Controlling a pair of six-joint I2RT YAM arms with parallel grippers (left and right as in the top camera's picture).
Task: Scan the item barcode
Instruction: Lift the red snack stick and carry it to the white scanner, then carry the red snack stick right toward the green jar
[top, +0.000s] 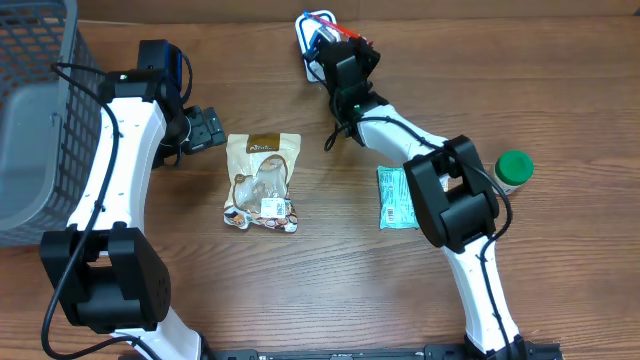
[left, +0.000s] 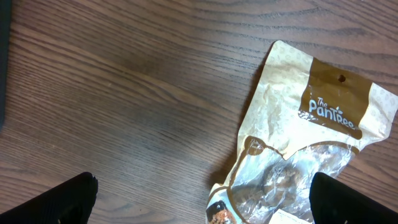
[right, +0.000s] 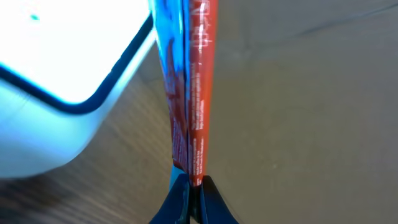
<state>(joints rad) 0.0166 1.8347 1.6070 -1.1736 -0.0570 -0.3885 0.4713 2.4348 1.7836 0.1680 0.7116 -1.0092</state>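
Observation:
I should move my right gripper back and down next and release the packet (top: 338, 31) beside the bottle, because the bare wood there is to the gripper's right in the overhead view.
My right gripper (top: 343, 52) (right: 194, 183) is shut on the lower edge of a thin red and blue packet (right: 191, 81) (top: 338, 31). The packet stands edge-on at the far middle of the table, right beside a white scanner with a dark outline (right: 56, 68) (top: 309, 40). No barcode shows on it in these views. My left gripper (top: 210, 128) (left: 202, 208) is open and empty, low over the wood at the upper left end of a tan snack pouch (left: 311, 118) (top: 262, 182). Its black fingertips (left: 62, 202) stand wide apart.
A grey wire basket (top: 35, 120) stands at the left edge. A green sachet (top: 396, 197) lies right of the pouch, partly under the right arm. A bottle with a green lid (top: 514, 170) stands further right.

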